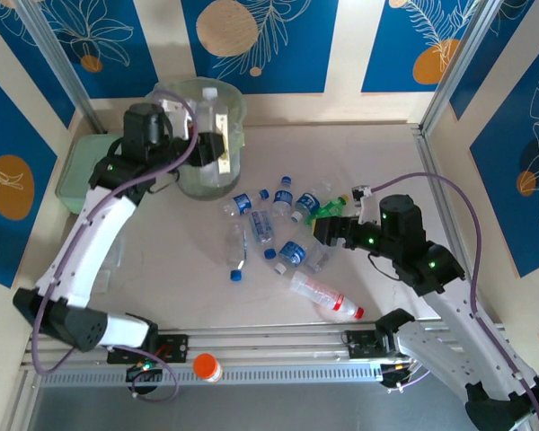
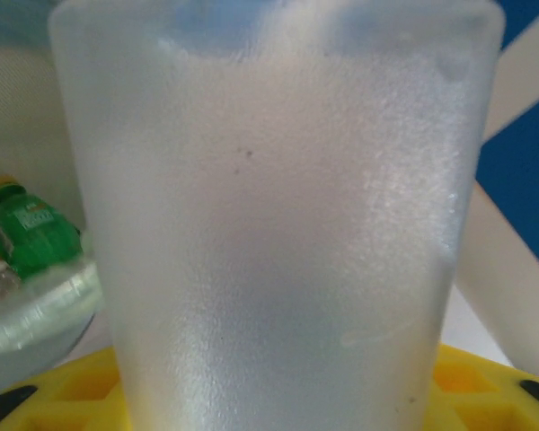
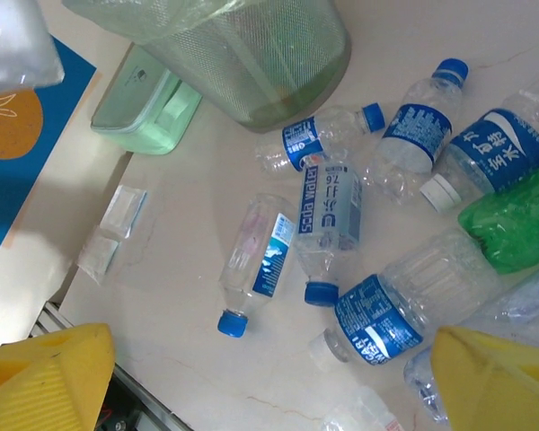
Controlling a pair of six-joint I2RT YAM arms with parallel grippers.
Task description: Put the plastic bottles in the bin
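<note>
The left gripper will move outward and down into the bin's opening (image 2: 29, 135) to let go of the frosted bottle (image 2: 278, 206), because that opening is outward of the gripper and below it.
My left gripper (image 1: 212, 136) hangs over the bin (image 1: 196, 184), a round pale green bucket with a liner bag, and is shut on a frosted clear bottle (image 2: 278, 206). That bottle's white cap (image 1: 208, 92) points to the far side. Inside the bin lies a green bottle (image 2: 31, 238). My right gripper (image 3: 269, 368) stands open above the loose bottles, nothing between its yellow fingers (image 3: 45, 377). Under it lie a clear blue-capped bottle (image 3: 256, 260), a soda-water bottle (image 3: 328, 220) and a blue-labelled one (image 3: 386, 314). A crushed green bottle (image 3: 512, 220) lies to the right.
A flat green lidded box (image 1: 79, 171) sits left of the bin. A red-labelled bottle (image 1: 325, 296) lies nearest the front rail. An orange-capped white item (image 1: 207, 366) rests on the rail. Two small clear packets (image 3: 124, 211) lie near the table's left edge.
</note>
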